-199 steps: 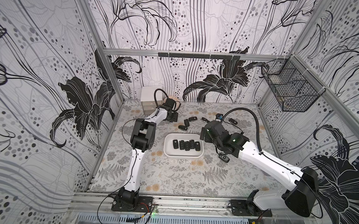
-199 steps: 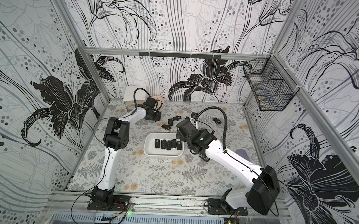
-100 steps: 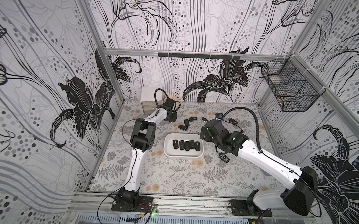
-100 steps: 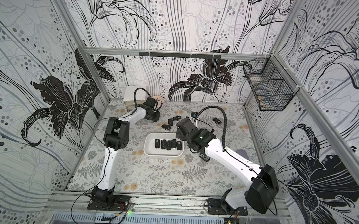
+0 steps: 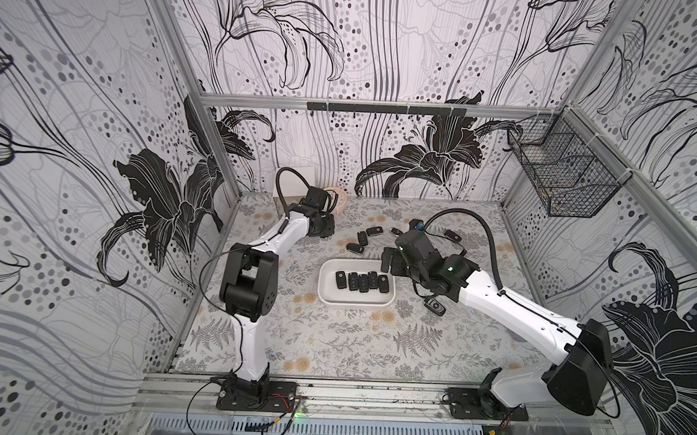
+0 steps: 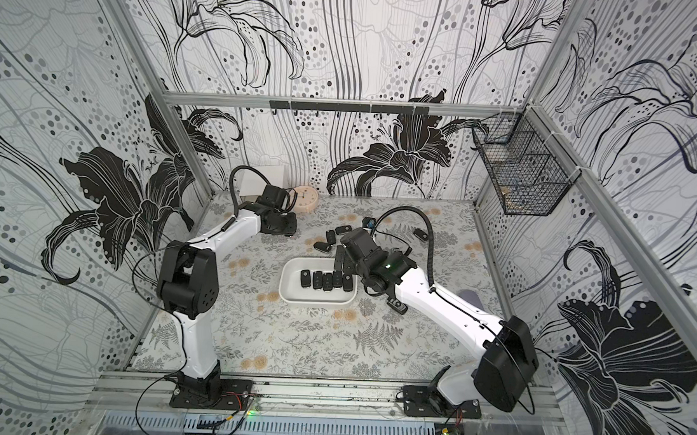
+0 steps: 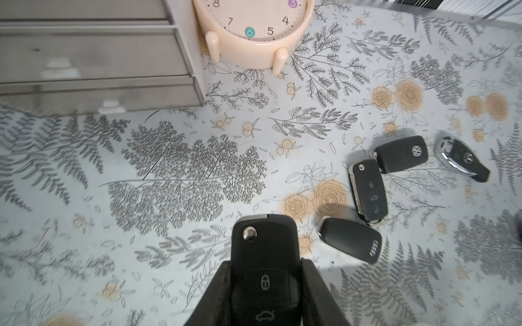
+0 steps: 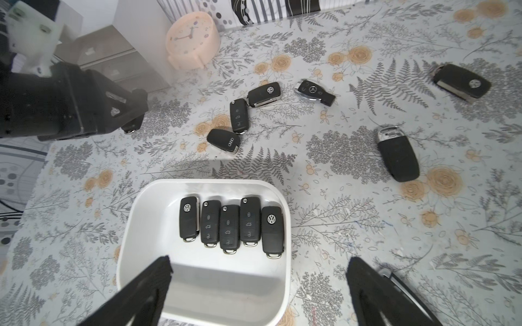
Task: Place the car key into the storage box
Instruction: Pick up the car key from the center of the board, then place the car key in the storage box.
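My left gripper is to move back next, then lower the key to the tray's empty strip [image 5: 330,283] beside the row of keys and let go of it.
My left gripper [image 7: 265,264] is shut on a black car key [image 7: 264,245], its lock button showing between the fingers, low over the table at the back left [image 5: 324,229]. The storage box [image 5: 355,303] is a shallow white tray in mid-table with several black keys [image 8: 230,223] lined up inside. My right gripper [image 8: 258,268] stands open over the tray's right end with nothing between its fingers, also visible in a top view [image 6: 343,262].
Loose keys lie behind the tray [image 5: 362,239]; among them an Audi key [image 7: 350,240] is close beside the held one. Another key [image 5: 432,305] lies under the right arm. A peach clock [image 7: 251,28] and drawer cabinet [image 7: 84,56] stand at back left. A wire basket [image 5: 563,175] hangs on the right wall.
The left jaws have closed on the key. The right wrist has edged slightly to the left over the tray. The left arm has moved, its elbow now further left and nearer its base.
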`<state>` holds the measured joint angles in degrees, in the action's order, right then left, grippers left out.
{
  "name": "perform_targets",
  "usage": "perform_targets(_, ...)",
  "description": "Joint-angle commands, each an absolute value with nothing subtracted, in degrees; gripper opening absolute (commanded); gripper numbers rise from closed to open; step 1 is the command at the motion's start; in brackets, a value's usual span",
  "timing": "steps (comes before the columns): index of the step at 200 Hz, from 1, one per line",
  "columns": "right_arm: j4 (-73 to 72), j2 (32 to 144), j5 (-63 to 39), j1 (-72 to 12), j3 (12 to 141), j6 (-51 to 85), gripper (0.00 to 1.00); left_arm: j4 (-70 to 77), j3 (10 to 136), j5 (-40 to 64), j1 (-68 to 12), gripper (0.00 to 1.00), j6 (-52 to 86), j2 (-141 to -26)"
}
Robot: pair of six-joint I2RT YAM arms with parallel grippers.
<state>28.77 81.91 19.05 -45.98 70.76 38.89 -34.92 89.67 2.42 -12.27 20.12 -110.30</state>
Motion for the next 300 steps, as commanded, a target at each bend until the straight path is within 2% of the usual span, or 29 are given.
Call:
perform_targets(1, 26.3, 82.9, 16.7, -45.8, 69.6, 37.2, 1.00, -34.3, 83.8, 2.3, -13.0, 0.30, 25.3, -105.1)
perform_targets(60, 24.9, 84.2, 13.6, -45.8, 69.4, 37.2, 1.00, -34.1, 69.2, -0.3, -19.4, 0.30, 32.5, -93.2)
perform_targets(116, 25.1, 84.8, 12.1, -45.8, 69.3, 38.7, 1.00, -32.8, 62.5, -1.7, -25.2, 0.30, 36.6, -91.6)
perform_targets(278, 26.4, 82.7, 13.3, -45.8, 68.0, 40.3, 1.00, -34.7, 69.9, -9.1, -28.3, 0.30, 34.6, -106.5)
perform_targets(300, 26.5, 82.6, 13.5, -45.8, 67.9, 40.5, 1.00, -34.4, 70.1, -8.6, -28.2, 0.35, 34.1, -106.8)
